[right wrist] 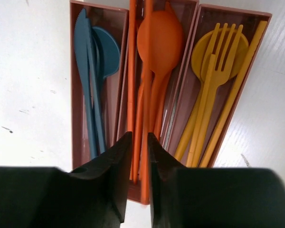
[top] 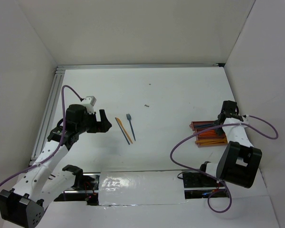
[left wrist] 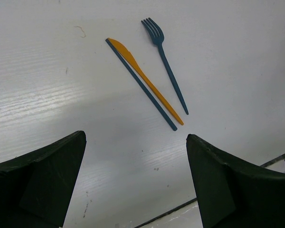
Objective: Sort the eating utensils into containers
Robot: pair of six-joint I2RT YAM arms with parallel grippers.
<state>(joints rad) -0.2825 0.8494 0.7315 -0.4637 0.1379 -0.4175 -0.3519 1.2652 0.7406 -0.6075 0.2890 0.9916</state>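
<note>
My right gripper should lift off the troughs next, then go down onto the blue fork's neck, which lies clear of the knife.
An orange knife, a blue stick and a blue fork lie side by side on the white table, also seen from above. My left gripper hovers open just short of their near ends, nothing between its fingers. The containers sit at the right: blue utensils fill the back trough, orange ones the middle trough, yellow ones the front trough. My right gripper hangs over the middle trough's near end. Its jaws stand a narrow gap apart, astride an orange stick resting in the trough.
An aluminium rail runs along the table's left edge and white walls close in on three sides. A shiny taped strip lies along the near edge between the arm bases. A small speck sits mid-table.
</note>
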